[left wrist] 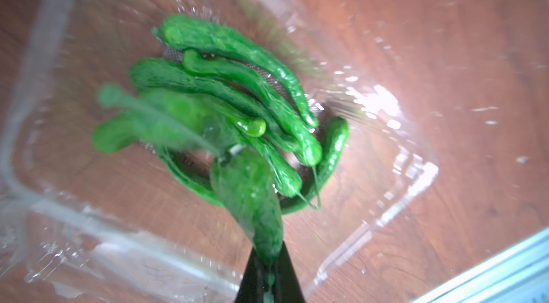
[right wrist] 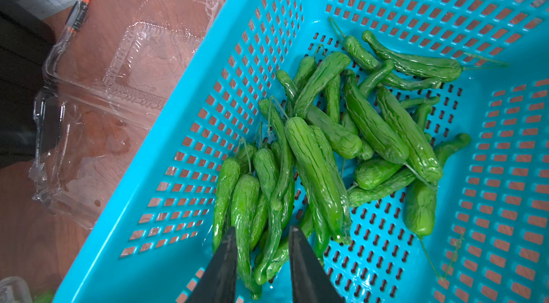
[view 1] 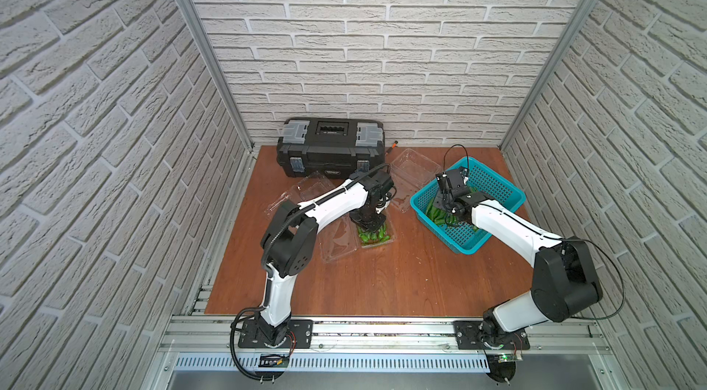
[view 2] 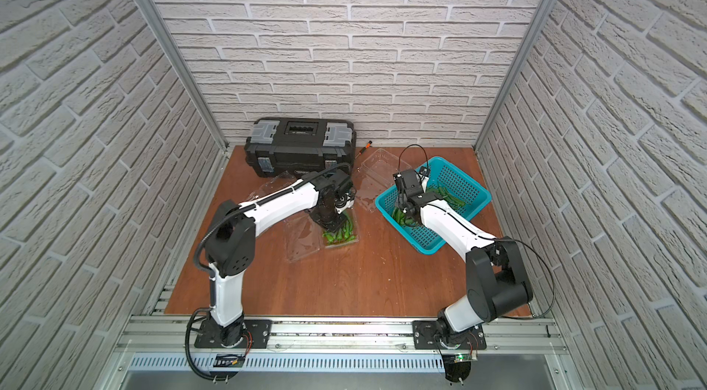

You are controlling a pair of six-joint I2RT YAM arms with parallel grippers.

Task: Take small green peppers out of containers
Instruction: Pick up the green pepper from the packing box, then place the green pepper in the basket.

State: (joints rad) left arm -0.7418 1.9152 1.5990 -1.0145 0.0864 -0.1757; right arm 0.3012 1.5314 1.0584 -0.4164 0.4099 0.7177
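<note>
My left gripper next rises from the container and over the teal basket's pepper heap to release the pepper, as that basket stands across the table.
Several small green peppers (left wrist: 225, 90) lie in an open clear container (left wrist: 386, 212) at mid table, also seen in both top views (view 1: 377, 235) (view 2: 340, 234). My left gripper (left wrist: 269, 257) is raised above it and is shut on two small green peppers (left wrist: 249, 197), which stick out from the fingertips; the left wrist view is blurred. My right gripper (right wrist: 263, 231) hangs open just above a heap of peppers (right wrist: 341, 138) in the teal basket (right wrist: 166, 167). Nothing is clamped between its fingers.
An empty clear container (view 1: 415, 170) lies open between the toolbox and the teal basket (view 1: 497, 193). Another clear container (view 1: 306, 187) lies partly behind my left arm. A black toolbox (view 1: 331, 147) stands at the back wall, with a screwdriver (view 2: 363, 147) beside it.
</note>
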